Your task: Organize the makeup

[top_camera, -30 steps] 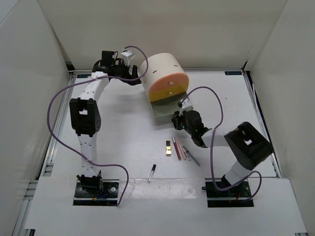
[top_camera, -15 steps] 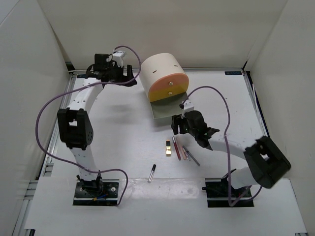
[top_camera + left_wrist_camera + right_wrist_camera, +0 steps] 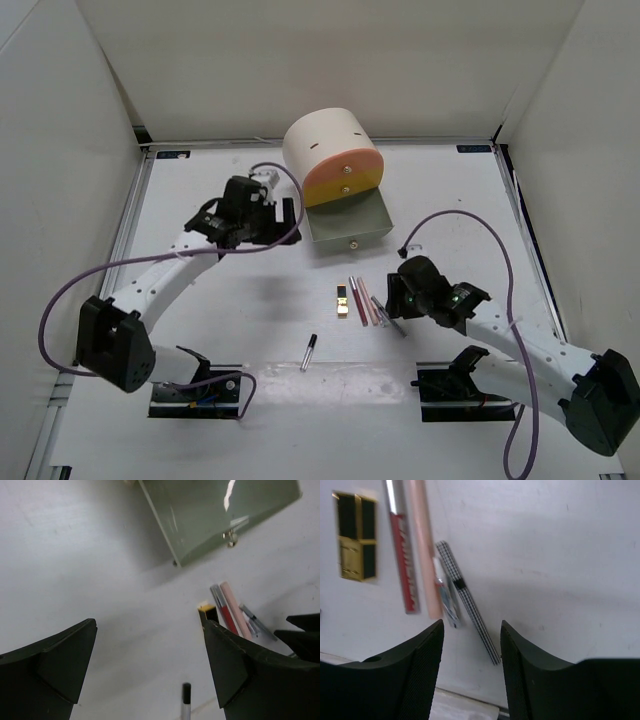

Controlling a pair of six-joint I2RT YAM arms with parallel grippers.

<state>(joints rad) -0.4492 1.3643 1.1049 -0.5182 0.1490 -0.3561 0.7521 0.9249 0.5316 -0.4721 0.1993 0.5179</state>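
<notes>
I need to move my left gripper back and down next and close it where the black cap of the clear tube ends, because that tube is lower and farther back, away from the row.
The makeup lies in a row in front of the box: a gold-and-black case (image 3: 343, 301), a red pencil (image 3: 357, 298), a pink pencil (image 3: 369, 303) and grey pencils (image 3: 387, 316). A black-capped clear tube (image 3: 309, 352) lies alone nearer the front. My right gripper (image 3: 396, 297) is open and empty just above the grey pencils; its view shows the checkered pencil (image 3: 470, 602), pink pencil (image 3: 424, 550), red pencil (image 3: 402, 555) and case (image 3: 355, 535). My left gripper (image 3: 283, 218) is open and empty, left of the drawer; its view shows the case (image 3: 207, 612) and clear tube (image 3: 186, 700).
The cream cylindrical box (image 3: 325, 145) stands at the back centre with an orange drawer face (image 3: 343, 183). Its grey-green drawer (image 3: 347, 222) is pulled out in front and also shows in the left wrist view (image 3: 215, 515). White walls enclose the table on three sides.
My left arm has swung from the left side of the box forward to the left of the drawer. My right gripper has pulled back from the drawer to over the grey pencils.
</notes>
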